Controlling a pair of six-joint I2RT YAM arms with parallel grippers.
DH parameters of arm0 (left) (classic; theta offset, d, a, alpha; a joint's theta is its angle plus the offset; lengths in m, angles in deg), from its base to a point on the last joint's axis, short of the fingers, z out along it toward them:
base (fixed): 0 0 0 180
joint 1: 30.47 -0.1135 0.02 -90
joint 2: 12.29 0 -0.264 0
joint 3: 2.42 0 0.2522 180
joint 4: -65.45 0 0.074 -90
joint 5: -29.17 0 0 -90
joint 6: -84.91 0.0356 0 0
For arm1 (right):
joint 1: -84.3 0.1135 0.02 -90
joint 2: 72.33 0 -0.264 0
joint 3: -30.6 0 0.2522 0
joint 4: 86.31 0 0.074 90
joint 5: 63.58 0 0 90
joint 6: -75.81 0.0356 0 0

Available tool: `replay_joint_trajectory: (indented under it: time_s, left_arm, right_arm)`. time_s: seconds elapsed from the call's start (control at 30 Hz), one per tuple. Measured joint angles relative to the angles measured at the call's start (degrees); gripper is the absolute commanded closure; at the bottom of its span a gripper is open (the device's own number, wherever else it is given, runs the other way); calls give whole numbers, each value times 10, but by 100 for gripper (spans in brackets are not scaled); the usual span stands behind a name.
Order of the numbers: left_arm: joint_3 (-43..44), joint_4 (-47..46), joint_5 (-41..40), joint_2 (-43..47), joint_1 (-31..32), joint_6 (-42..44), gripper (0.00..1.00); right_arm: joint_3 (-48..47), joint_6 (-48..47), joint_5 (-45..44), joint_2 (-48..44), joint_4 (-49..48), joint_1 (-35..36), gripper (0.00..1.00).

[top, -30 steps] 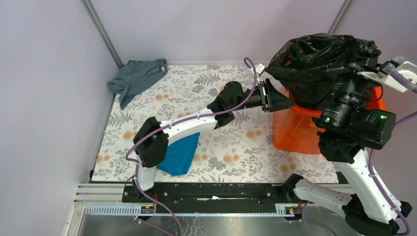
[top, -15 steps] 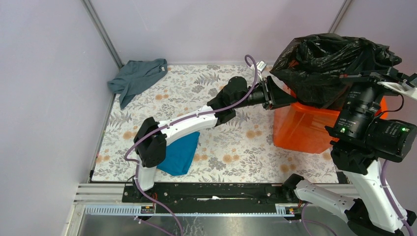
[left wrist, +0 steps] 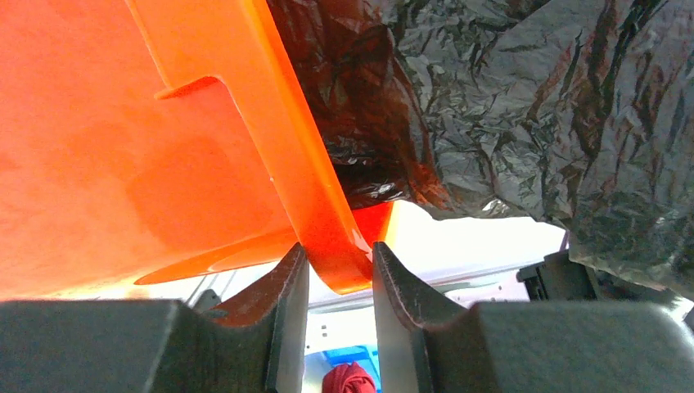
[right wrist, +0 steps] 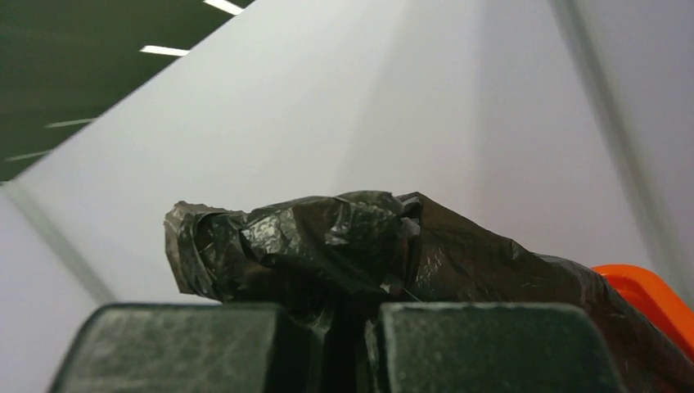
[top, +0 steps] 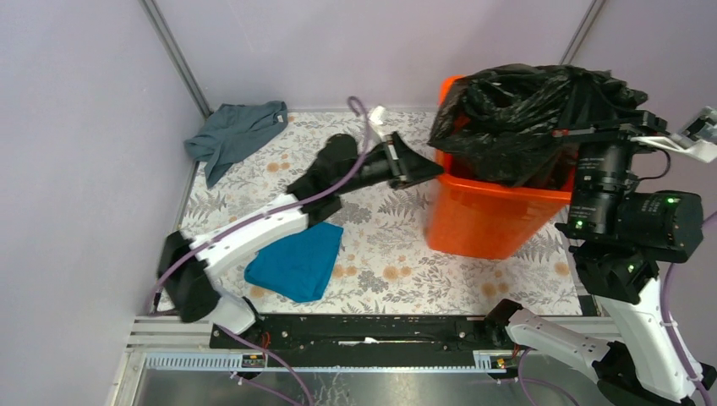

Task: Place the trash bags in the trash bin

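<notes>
The bin (top: 490, 222) stands close to the side. My left gripper will pull the bin's rim across the mat, to the left in the top view.
The bright orange trash bin (top: 490, 222) stands upright at the right of the floral mat. A crumpled black trash bag (top: 524, 114) is bunched over its open top, partly inside. My left gripper (top: 429, 172) is shut on the bin's left rim. In the left wrist view the orange rim (left wrist: 331, 237) sits between my fingers (left wrist: 286, 311), with the bag (left wrist: 532, 106) hanging over the bin wall. My right gripper (top: 592, 134) is above the bin's right side, shut on a fold of the bag (right wrist: 327, 237). The bin's rim (right wrist: 646, 295) shows at the right of that view.
A grey cloth (top: 237, 131) lies at the mat's far left corner. A blue cloth (top: 296, 262) lies near my left arm's base. Lilac walls with metal posts (top: 173, 55) close in the back and sides. The mat (top: 380, 245) ends at a black rail in front.
My left gripper has moved left with the bin's rim, dragging the bin leftward. The bag shifted left with it and sits lower. My right arm moved little.
</notes>
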Motion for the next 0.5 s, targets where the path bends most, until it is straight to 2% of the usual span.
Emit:
replay_joint_trajectory:
  time_s: [0.1, 0.23, 0.37, 0.5]
  left_arm:
    - [-71, 21, -19, 87, -26, 10, 100]
    - [-114, 60, -49, 167, -39, 26, 100]
    - [-122, 118, -78, 220, -39, 49, 100]
    - [-122, 156, -89, 244, -39, 69, 100]
  right_arm:
    - [5, 86, 42, 3, 17, 0, 100]
    - [-1, 197, 101, 27, 28, -1, 100]
    - [-6, 302, 174, 73, 34, -1, 100]
    - [-42, 344, 217, 129, 76, -1, 100]
